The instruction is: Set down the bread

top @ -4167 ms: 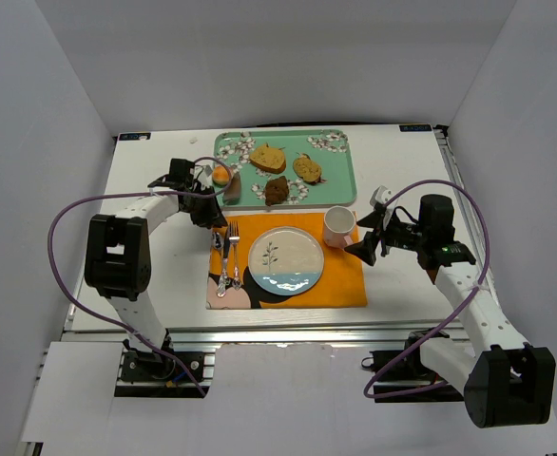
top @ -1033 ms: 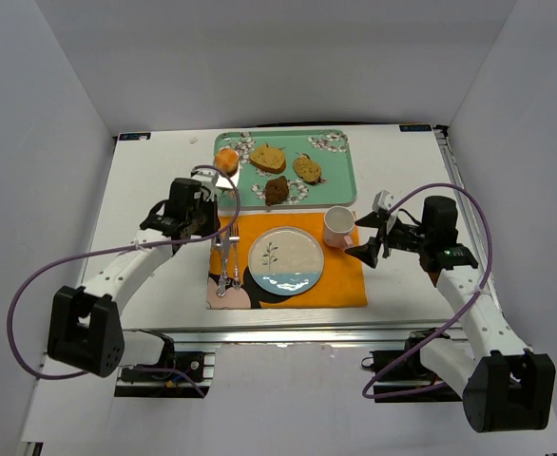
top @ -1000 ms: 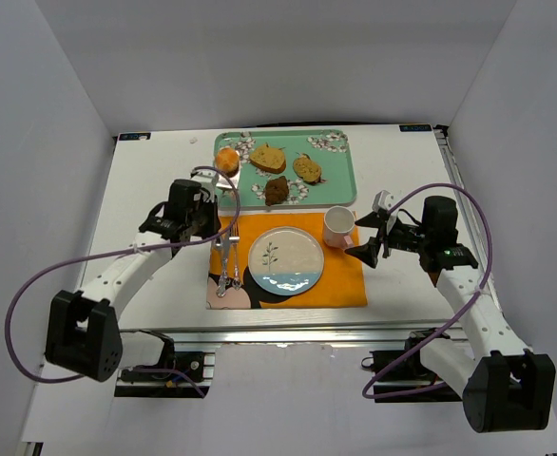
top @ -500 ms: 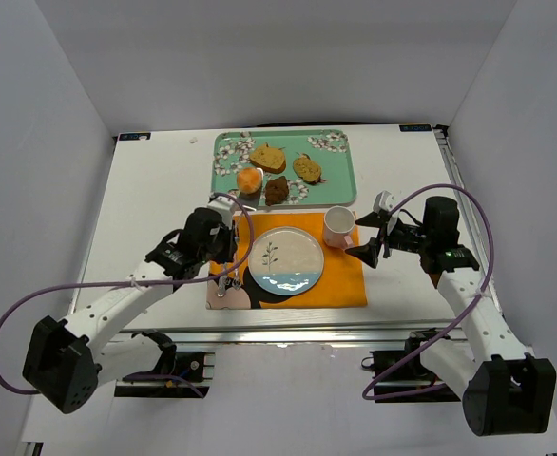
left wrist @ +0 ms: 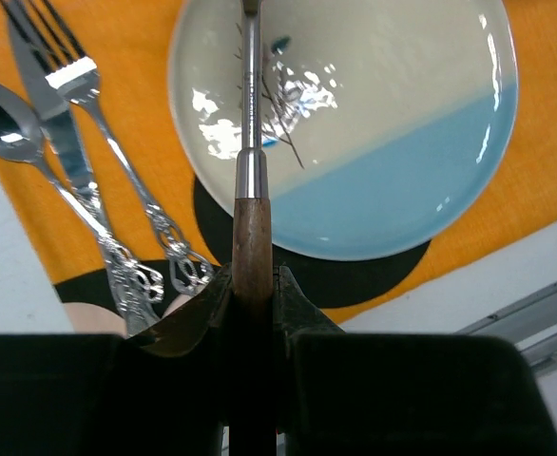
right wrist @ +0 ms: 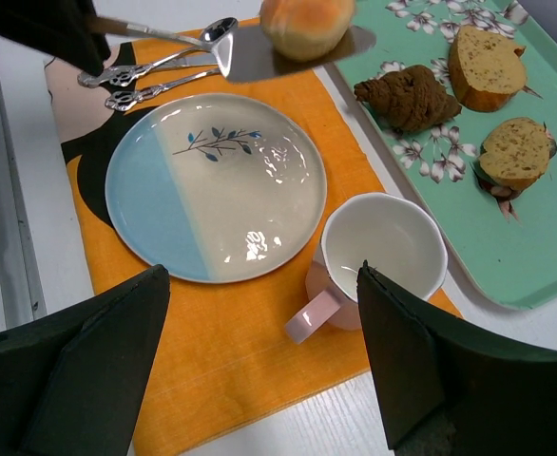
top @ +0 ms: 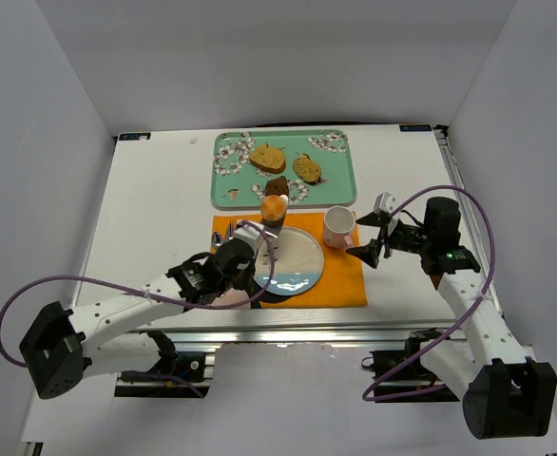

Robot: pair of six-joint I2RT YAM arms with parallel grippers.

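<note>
I will next tip the bun onto the plate with my left gripper, then lower the spatula onto the bare tabletop to the gripper's left in the top view and release it.
The bread, a small round golden-orange bun, rides on the metal blade of a wooden-handled spatula. My left gripper is shut on the handle, and the wrist view shows both fingers pressed against the wood. The bun hangs by the far rim of the blue-and-cream plate. The right wrist view shows the bun on the blade beyond the plate. My right gripper is open and empty just right of the pink cup.
A green floral tray at the back holds a tan wedge slice, another slice and a dark brown chunk. Fork, knife and spoon lie left of the plate on the orange placemat.
My left arm has swung from the tray's left end toward the plate, carrying the bun on the spatula. The right arm has not moved.
</note>
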